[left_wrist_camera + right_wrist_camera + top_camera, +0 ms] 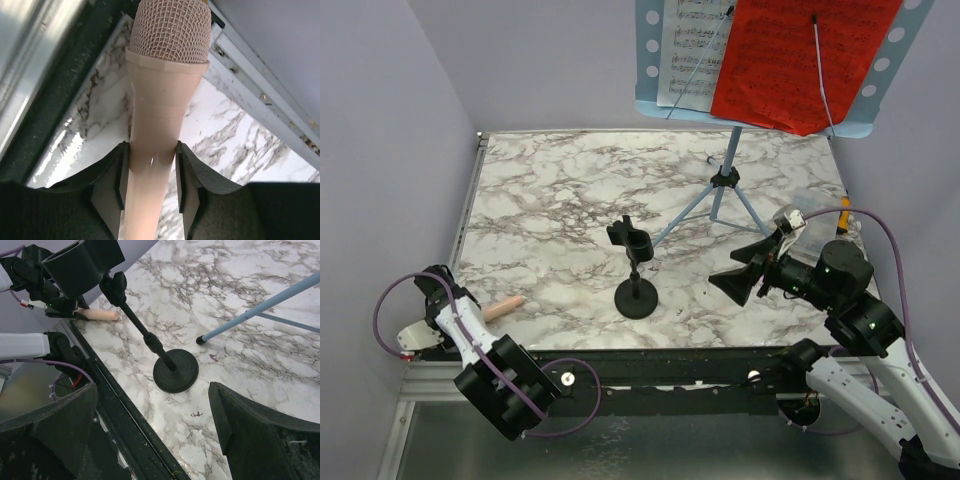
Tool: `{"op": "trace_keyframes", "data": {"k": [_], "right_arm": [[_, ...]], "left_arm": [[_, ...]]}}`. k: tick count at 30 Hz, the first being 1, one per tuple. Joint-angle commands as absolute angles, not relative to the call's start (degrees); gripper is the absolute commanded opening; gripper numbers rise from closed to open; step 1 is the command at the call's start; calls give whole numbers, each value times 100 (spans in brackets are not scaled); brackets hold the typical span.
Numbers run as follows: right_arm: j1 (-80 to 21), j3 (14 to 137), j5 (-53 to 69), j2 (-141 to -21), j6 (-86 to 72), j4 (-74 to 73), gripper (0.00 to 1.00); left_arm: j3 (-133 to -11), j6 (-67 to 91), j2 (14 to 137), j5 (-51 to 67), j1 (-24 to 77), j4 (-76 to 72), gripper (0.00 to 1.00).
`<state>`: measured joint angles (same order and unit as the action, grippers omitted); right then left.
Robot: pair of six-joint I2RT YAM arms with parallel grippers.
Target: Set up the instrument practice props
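The stand's clip is empty, so the left gripper will next bring the microphone up, then toward the right in the top view, upright into that clip, and release it.
The pinkish-beige microphone lies at the table's front left edge. My left gripper is shut on its handle, jaws pressed to both sides. The black round-based stand stands mid-table, its clip empty. My right gripper is open and empty, just right of that stand's base. The light blue perforated music stand stands at the back right on tripod legs. It holds white sheet music and a red sheet.
A small clear box sits behind my right gripper near the table's right edge. One tripod leg reaches toward the microphone stand. A black rail runs along the front edge. Grey walls close in the left, right and back.
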<state>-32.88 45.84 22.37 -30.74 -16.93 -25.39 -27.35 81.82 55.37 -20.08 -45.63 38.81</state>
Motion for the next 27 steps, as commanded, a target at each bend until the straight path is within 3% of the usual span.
{"op": "trace_keyframes", "data": {"k": [1,4,9,13,19,24,27], "right_arm": [[-3278,4636,1989,-3141,-1768,-2540,100],[-3278,4637,1879,-3229,-1824,-2588,100],[-3277,4470,1719,-3309,-1897,-2427,100],[-3278,4662,1650,-3510,-1972,-2528,100],[-3278,4651,1194,-3467,-2318,-2462,100],[-3278,4444,1177,-3310,-2805,-2235,100],[-3278,4334,1192,-3280,-3012,-2132,100]], "left_arm": [[-3228,8305,5746,-1239,-4354,3988,24],[-3543,8415,5769,-1103,-3876,3973,20],[-4554,8000,6081,-1750,-2101,3883,0],[-5446,6574,6176,-2139,-907,3129,0],[-5125,4118,4995,340,-637,-175,0],[-5504,3025,4590,2567,-638,-1170,0],[-5876,3181,4563,3813,-474,-1600,0]]}}
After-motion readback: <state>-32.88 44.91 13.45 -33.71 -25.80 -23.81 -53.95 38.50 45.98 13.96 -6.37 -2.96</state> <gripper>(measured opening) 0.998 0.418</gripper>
